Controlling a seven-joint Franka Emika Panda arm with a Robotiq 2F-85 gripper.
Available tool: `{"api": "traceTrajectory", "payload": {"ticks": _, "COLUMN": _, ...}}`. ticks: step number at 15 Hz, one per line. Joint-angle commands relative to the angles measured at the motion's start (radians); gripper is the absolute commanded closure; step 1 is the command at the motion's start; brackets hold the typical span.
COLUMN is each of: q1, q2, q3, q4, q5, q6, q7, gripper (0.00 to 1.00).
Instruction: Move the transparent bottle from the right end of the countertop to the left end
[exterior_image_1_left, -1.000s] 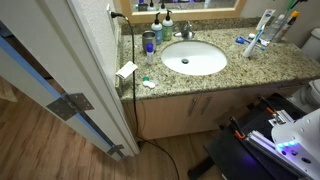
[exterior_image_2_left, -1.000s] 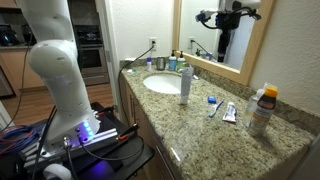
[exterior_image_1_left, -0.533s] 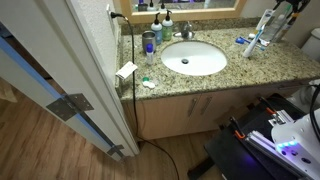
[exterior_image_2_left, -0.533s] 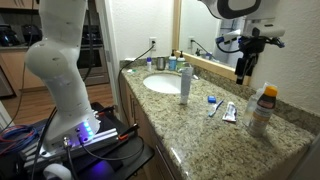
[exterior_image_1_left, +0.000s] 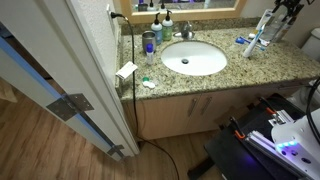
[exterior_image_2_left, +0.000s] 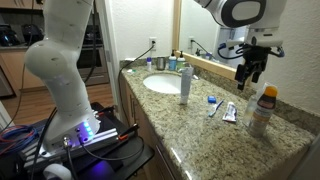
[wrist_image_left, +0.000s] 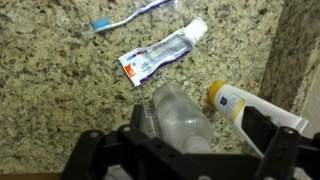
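My gripper should go down first, so that its fingers are on either side of the transparent bottle's upper body, and then close.
The transparent bottle stands at the right end of the speckled granite countertop. In the wrist view it sits straight below, between my spread fingers. In an exterior view it stands behind a bottle with a yellow cap. My gripper is open and empty. It hangs just above and beside the bottle tops without touching them. In an exterior view the gripper is at the far right edge.
A yellow-capped white bottle, a toothpaste tube and a toothbrush lie close by. The white sink, faucet, dark tumbler and a slim bottle are further along. A mirror backs the counter.
My gripper has moved a short way over the right end of the counter and come down over the bottles. Nothing on the counter has moved.
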Motion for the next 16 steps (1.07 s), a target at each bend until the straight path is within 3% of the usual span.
{"api": "traceTrajectory", "payload": {"ticks": 1, "q1": -0.058, "q2": 0.084, "q3": 0.017, "q4": 0.09, "q5": 0.09, "q6": 0.02, "q7": 0.122, "gripper": 0.0}}
{"api": "traceTrajectory", "payload": {"ticks": 6, "q1": -0.084, "q2": 0.132, "q3": 0.017, "q4": 0.133, "q5": 0.101, "q6": 0.053, "q7": 0.244, "gripper": 0.0}}
{"api": "traceTrajectory", "payload": {"ticks": 16, "q1": -0.085, "q2": 0.158, "q3": 0.014, "q4": 0.127, "q5": 0.062, "q6": 0.035, "q7": 0.264, "gripper": 0.0}}
